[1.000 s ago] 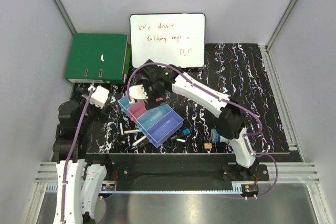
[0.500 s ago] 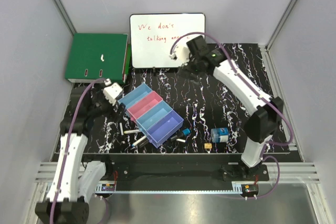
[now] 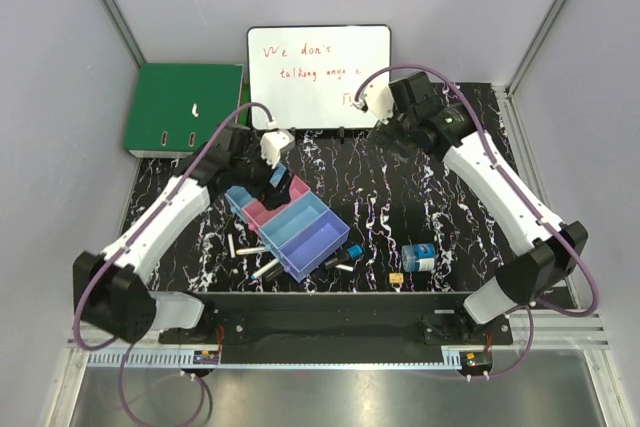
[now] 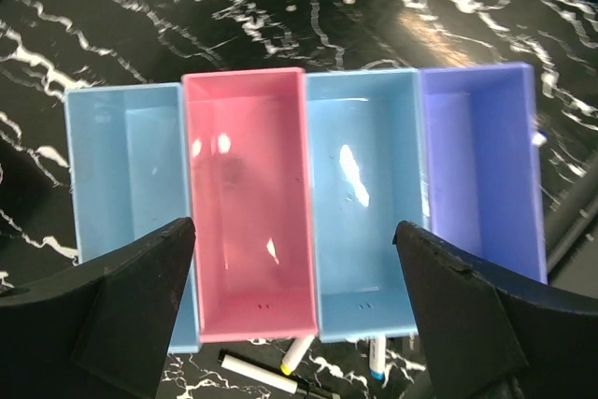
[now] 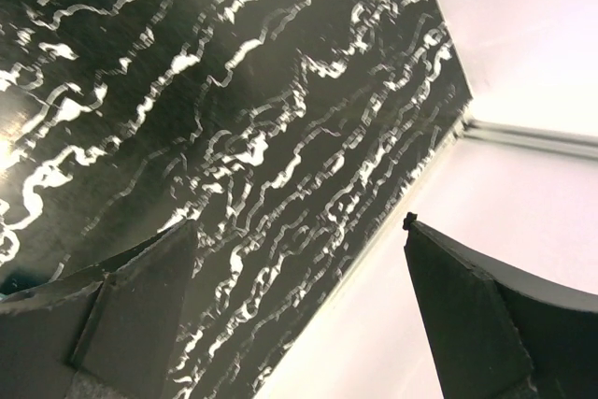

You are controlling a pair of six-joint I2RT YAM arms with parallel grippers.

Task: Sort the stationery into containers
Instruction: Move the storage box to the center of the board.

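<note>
My left gripper should go down with its open fingers on both sides of the shared side (image 4: 312, 207) of the pink (image 4: 248, 203) and middle blue bins and close, because the shared side is below, between my fingers.
The containers (image 3: 290, 224) are four joined bins on the black marbled table. In the left wrist view they read light blue (image 4: 121, 198), pink (image 4: 248, 203), light blue (image 4: 360, 198) and purple (image 4: 481, 175), all with nothing inside. My left gripper (image 3: 275, 169) hangs open and empty over the pink and middle blue bins (image 4: 294, 226). Loose stationery lies near the bins' front: white markers (image 3: 251, 250) (image 4: 297, 352), a blue-white cylinder (image 3: 420, 255), a tiny yellow piece (image 3: 396, 278). My right gripper (image 3: 392, 132) is open and empty at the back, above bare table (image 5: 299, 226).
A whiteboard (image 3: 318, 75) with red writing leans at the back centre. A green binder (image 3: 185, 109) lies at the back left. The table's right edge and the pale wall (image 5: 523, 91) show in the right wrist view. Small dark items (image 3: 352, 251) lie by the purple bin.
My left arm has swung right and forward, from the table's left side to above the bins. My right gripper has pulled away from the bins to the back right by the whiteboard.
</note>
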